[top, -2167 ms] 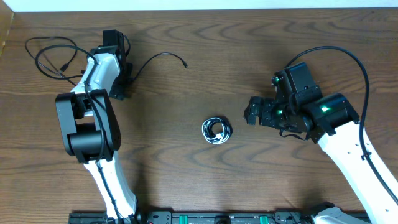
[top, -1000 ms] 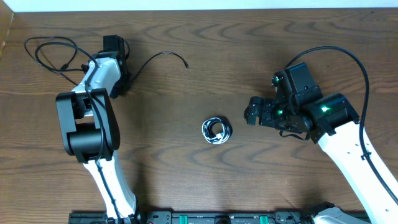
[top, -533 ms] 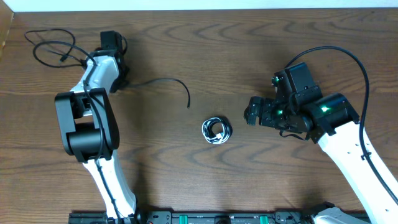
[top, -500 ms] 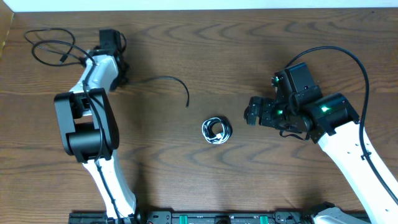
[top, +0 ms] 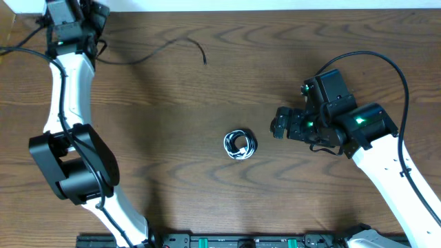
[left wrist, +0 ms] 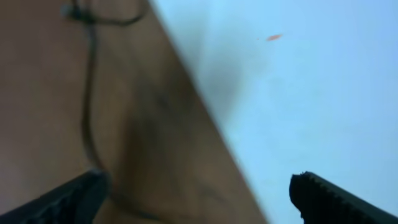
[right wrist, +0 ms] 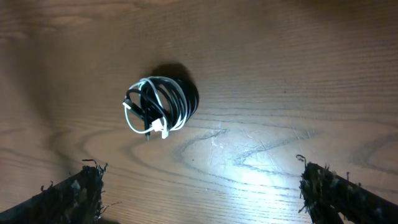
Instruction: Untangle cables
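Observation:
My right gripper is still above the coil and off from it. It will go down and move toward the coil next, then bring its fingers closer together around the coil's black cable (right wrist: 154, 104).
A small coil of black and white cables (top: 240, 145) lies mid-table; it also shows in the right wrist view (right wrist: 158, 106). My right gripper (top: 278, 127) is open and empty just right of the coil, its jaws (right wrist: 199, 193) wide apart above bare wood. A long black cable (top: 155, 48) runs from my left gripper (top: 93, 14) to a free end further right. My left gripper is at the table's far left corner. In the blurred left wrist view its jaws (left wrist: 196, 199) stand wide apart, and the black cable (left wrist: 87, 124) runs past the left finger (left wrist: 71, 199).
The table's far edge (left wrist: 205, 118) runs right under my left gripper, with a pale surface beyond it. More black cable loops off the left edge (top: 14, 48). The right arm's own thick black cable (top: 393, 65) arches above it.
My left arm has swung up and left to the table's far corner. The long black cable went with it, its free end moving toward the far edge. The right arm has not moved.

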`<state>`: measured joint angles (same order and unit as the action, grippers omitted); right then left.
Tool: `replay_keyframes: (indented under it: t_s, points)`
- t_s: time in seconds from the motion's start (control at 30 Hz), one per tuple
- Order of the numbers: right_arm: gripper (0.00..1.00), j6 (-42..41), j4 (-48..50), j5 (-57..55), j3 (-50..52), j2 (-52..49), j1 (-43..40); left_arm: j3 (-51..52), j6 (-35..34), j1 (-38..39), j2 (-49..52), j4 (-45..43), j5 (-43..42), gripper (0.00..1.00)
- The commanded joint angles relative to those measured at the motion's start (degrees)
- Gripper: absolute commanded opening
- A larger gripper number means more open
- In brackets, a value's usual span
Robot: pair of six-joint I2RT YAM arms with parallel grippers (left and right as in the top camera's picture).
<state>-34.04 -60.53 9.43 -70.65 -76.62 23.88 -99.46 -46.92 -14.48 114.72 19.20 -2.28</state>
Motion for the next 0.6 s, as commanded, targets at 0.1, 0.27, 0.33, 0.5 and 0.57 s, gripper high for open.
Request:
replay_keyframes:
  t_s: [0.1,0.27,0.33,0.5,0.57]
  points:
    - [0.99,0.2,0.7,0.2,0.3,-0.4,1.2,0.9,13.8,0.3,3.5,12.2,-3.0,0.98]
    - [0.99,0.0,1.4,0.2,0.3,-0.5,1.7,0.9,16.5,1.8,3.5,21.6,-12.2,0.98]
    - [0.99,-0.2,1.4,0.2,0.3,-0.6,2.1,1.0,16.5,2.9,3.5,24.2,-14.1,0.98]
    - [0.99,-0.2,1.0,0.2,0.3,-1.1,2.8,1.4,17.6,7.1,3.5,30.1,-14.7,0.98]
    - [0.99,-0.2,1.0,0.2,0.3,-1.5,3.4,1.4,19.9,9.4,3.5,32.4,-15.4,0.98]
